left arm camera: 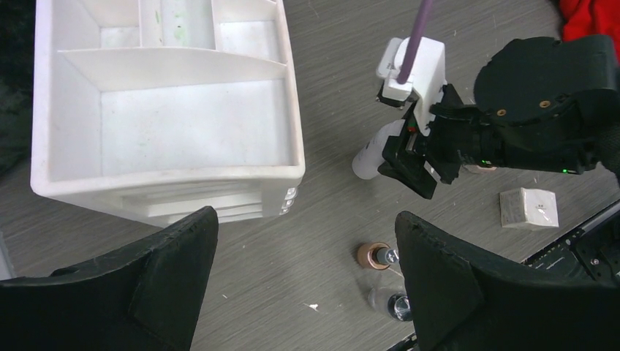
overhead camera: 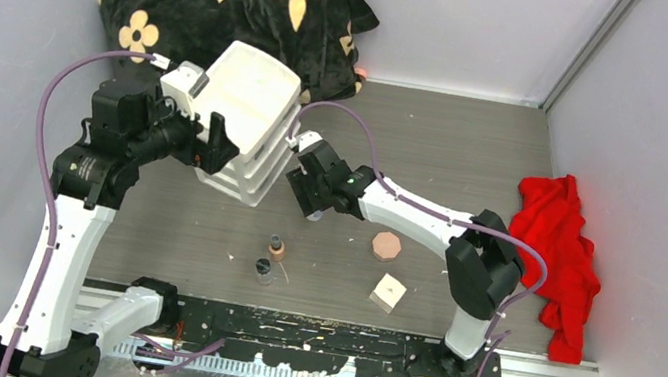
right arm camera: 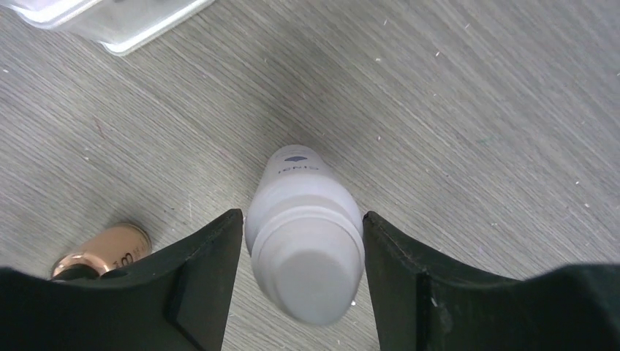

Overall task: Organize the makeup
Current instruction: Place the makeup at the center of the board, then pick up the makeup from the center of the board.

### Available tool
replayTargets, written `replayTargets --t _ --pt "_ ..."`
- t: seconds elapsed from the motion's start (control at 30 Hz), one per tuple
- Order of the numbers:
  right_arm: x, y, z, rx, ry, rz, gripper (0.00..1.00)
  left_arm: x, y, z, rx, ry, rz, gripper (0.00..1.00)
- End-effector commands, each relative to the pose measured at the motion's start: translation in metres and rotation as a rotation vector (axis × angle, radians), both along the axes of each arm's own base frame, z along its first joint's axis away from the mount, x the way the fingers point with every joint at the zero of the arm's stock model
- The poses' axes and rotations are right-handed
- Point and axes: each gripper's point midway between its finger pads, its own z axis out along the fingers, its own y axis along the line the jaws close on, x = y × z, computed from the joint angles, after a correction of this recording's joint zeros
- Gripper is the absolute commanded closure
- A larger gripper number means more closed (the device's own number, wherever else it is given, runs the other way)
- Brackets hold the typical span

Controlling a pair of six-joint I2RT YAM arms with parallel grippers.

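My left gripper will travel to the right in the top view and down around the white bottle (overhead camera: pixel 315 215), because it stands beside the box (overhead camera: pixel 245 119), away from my open fingers.
My right gripper (overhead camera: pixel 305 187) is shut on the white bottle (right arm camera: pixel 303 241), both fingers against its sides, just right of the white drawer box (overhead camera: pixel 245 119). The bottle also shows in the left wrist view (left arm camera: pixel 369 153). My left gripper (left arm camera: pixel 307 278) is open and empty, held above the table by the box's front. A tan dark-capped bottle (overhead camera: pixel 276 247) and a small clear jar (overhead camera: pixel 264 271) stand near the front. The pink-brown octagonal compact (overhead camera: pixel 386 245) and the white cube (overhead camera: pixel 387 292) lie to their right. I see a thin light stick beside the tan bottle.
The box's open top tray (left arm camera: pixel 168 110) has several compartments. A black flowered cushion (overhead camera: pixel 236 16) lies at the back left and a red cloth (overhead camera: pixel 557 254) at the right. Grey walls close in on three sides.
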Motion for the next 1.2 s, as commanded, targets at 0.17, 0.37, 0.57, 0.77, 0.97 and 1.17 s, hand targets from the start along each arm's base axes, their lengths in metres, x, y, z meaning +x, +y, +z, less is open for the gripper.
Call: replayTargets --t 0.17,0.37,0.57,0.77,0.97,1.17 --pt "-0.011 0.006 0.087 0.126 -0.136 0.028 0.33 -0.001 -0.005 0.01 -0.008 -0.022 -0.022 0.04" --pt "-0.036 -0.015 0.127 0.153 -0.176 0.017 0.33 -0.011 -0.007 0.008 0.032 0.006 -0.037 0.04" --pt "-0.045 -0.063 0.183 0.212 -0.307 -0.088 0.27 -0.026 -0.051 0.002 -0.028 0.054 -0.186 0.01" --pt "-0.04 -0.113 0.212 0.174 -0.459 -0.212 0.13 -0.029 -0.107 -0.042 0.052 0.114 -0.285 0.0" --pt "-0.043 -0.122 0.202 0.127 -0.443 -0.227 0.12 -0.012 -0.122 -0.076 0.042 0.117 -0.27 0.07" --pt "-0.043 -0.127 0.201 0.129 -0.45 -0.24 0.11 0.009 -0.139 -0.109 0.057 0.068 -0.237 0.07"
